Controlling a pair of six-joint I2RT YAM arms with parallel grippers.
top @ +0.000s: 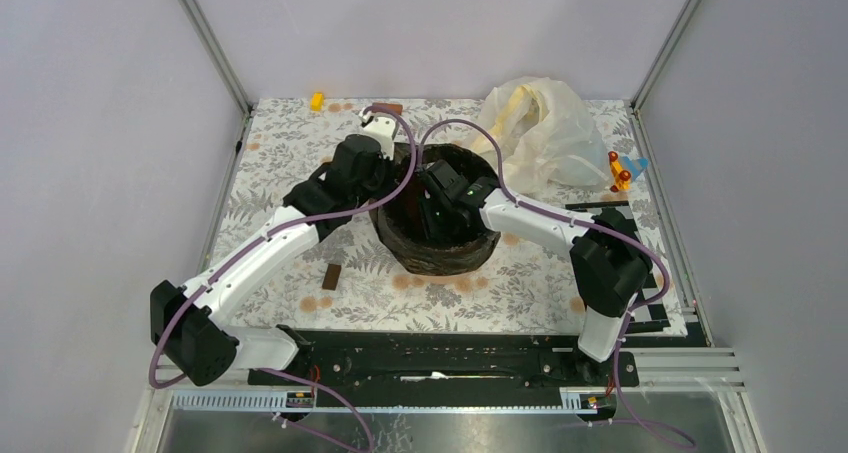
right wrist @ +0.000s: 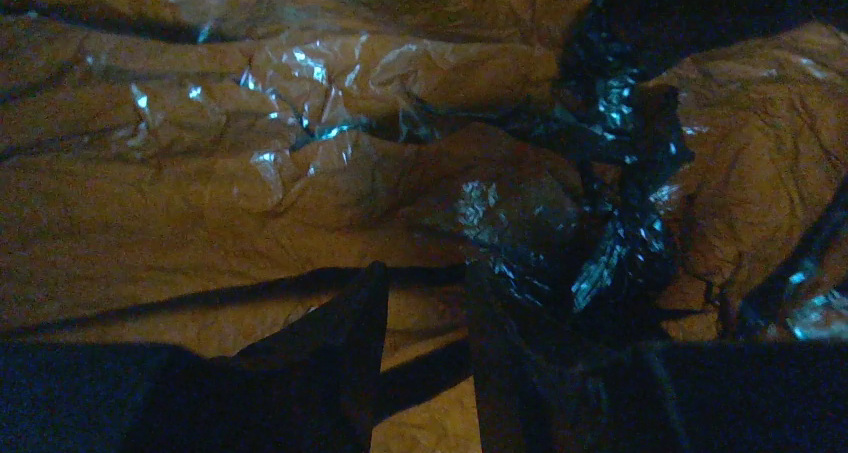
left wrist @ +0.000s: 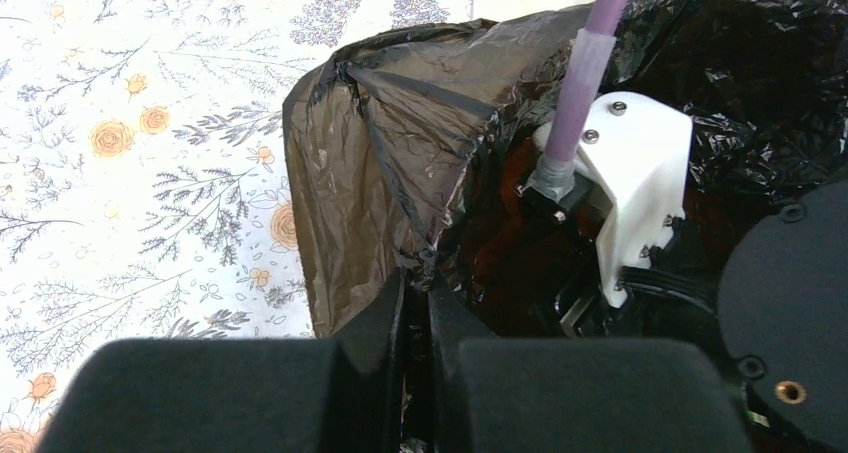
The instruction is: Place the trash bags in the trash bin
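Observation:
My left gripper pulls the fold of the bag left in the top view to open floral cloth [top: 312,139] next and releases it, since the bag lines the bin.
The black trash bag [top: 440,255] is draped over and into the round trash bin, covering its walls. In the left wrist view the bag [left wrist: 380,173] is stretched brownish over the rim. My left gripper [left wrist: 418,283] is shut on a fold of the bag at the bin's left rim; in the top view the left gripper [top: 385,185] sits there. My right gripper [top: 436,208] reaches down inside the bin. In the right wrist view it [right wrist: 425,273] is open, with crumpled black plastic [right wrist: 610,233] against its right finger. The bin's orange [right wrist: 200,203] shows through the bag.
A cream-white plastic bag [top: 545,133] lies behind the bin on the right. Small toys sit at the back left [top: 317,100] and far right [top: 625,170]. A brown block [top: 331,276] lies left of the bin on the floral cloth [top: 300,133]. My right arm's wrist [left wrist: 640,173] is close to the left gripper.

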